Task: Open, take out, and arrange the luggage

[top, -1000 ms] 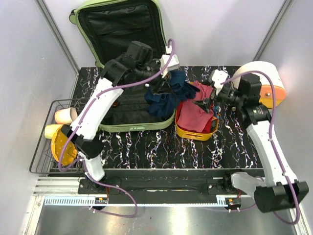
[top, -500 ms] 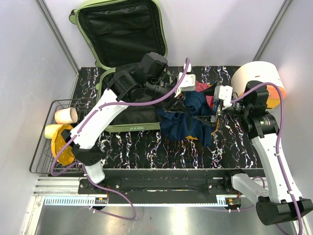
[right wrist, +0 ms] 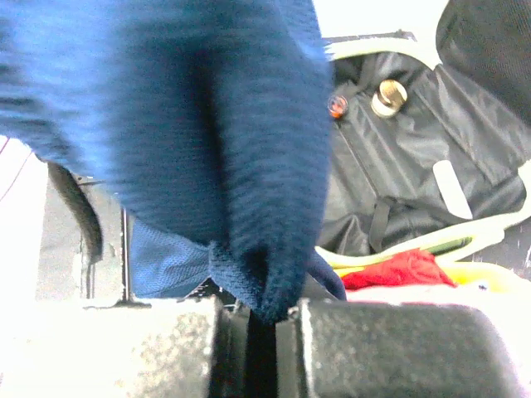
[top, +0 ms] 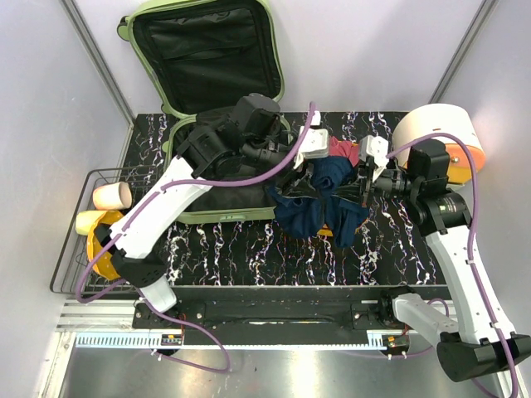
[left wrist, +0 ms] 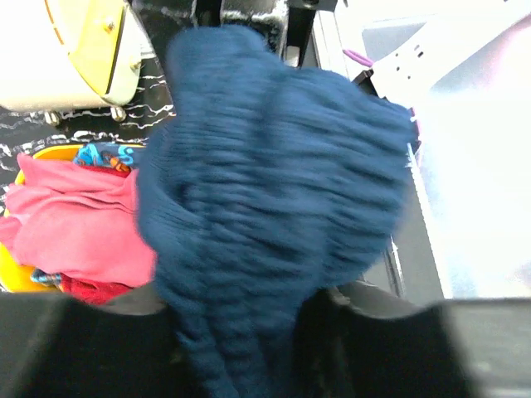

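I will next move my right gripper outward and down and let go of the garment on the gathered clothes, because the pink cloth in the tray [top: 344, 149] is below my right gripper and farther outward.
The luggage [top: 199, 58] is a pale-green hard suitcase lying open at the back left, its lid leaning on the wall and its black lining [right wrist: 415, 166] showing. A navy blue knit garment [top: 319, 207] hangs between both arms, over the yellow tray [left wrist: 12, 274]. My left gripper [top: 305, 174] reaches across from the suitcase and is shut on the garment's upper part [left wrist: 265, 191]. My right gripper [top: 359, 189] is shut on a fold of the same garment [right wrist: 249, 166], pinched between its fingertips. Pink cloth [top: 343, 150] lies in the tray, which is mostly hidden in the top view.
A white and orange drum-shaped thing [top: 440, 133] stands at the right rear of the table. At the left a wire basket [top: 70, 240] holds two cups [top: 108, 196] and an orange plate [top: 104, 249]. Red and pink clothes [left wrist: 75, 224] fill the tray.
My left arm swung right from the suitcase, carrying the blue garment over the tray. My right gripper moved up to the garment and closed on it.
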You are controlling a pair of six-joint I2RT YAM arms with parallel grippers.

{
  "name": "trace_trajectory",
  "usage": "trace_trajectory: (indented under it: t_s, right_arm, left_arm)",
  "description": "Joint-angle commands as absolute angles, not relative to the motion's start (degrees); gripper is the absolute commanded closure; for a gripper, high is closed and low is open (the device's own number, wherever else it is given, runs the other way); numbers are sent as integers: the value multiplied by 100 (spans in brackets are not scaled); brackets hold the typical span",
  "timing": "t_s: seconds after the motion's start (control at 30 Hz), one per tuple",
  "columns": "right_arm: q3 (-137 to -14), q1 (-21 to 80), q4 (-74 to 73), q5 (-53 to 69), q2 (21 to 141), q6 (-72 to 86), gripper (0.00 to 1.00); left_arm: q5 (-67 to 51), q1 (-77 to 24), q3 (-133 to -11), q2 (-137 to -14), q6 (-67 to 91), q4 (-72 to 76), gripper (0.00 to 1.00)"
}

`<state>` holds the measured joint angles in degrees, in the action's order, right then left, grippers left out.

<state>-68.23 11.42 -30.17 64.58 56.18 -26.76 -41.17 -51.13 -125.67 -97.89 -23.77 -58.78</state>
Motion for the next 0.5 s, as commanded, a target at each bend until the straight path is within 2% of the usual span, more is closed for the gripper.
trace_trajectory:
  t_s: [0.0,0.17,0.33,0.47]
  right_arm:
    - [-7198,1099,-3233,5460,5431,-1758,100]
    - [-7321,616,-3288,5107,5809,-900,100]
    - [-7181,264,-2174,4598,6678,-159,100]
    - [-7479,88,-1855,4115,7636,113,100]
  left_arm:
    - [-4078,-4730,-12226,-9237,-1690,-4801,29]
    - [-4315,-3921,-12024,-9220,-1029,-4509,1]
    - [-4447,-3271,-11611,-9194,-712,-4333,1]
    - [-4395,-3006,-11207,-9106,-686,-4272,1]
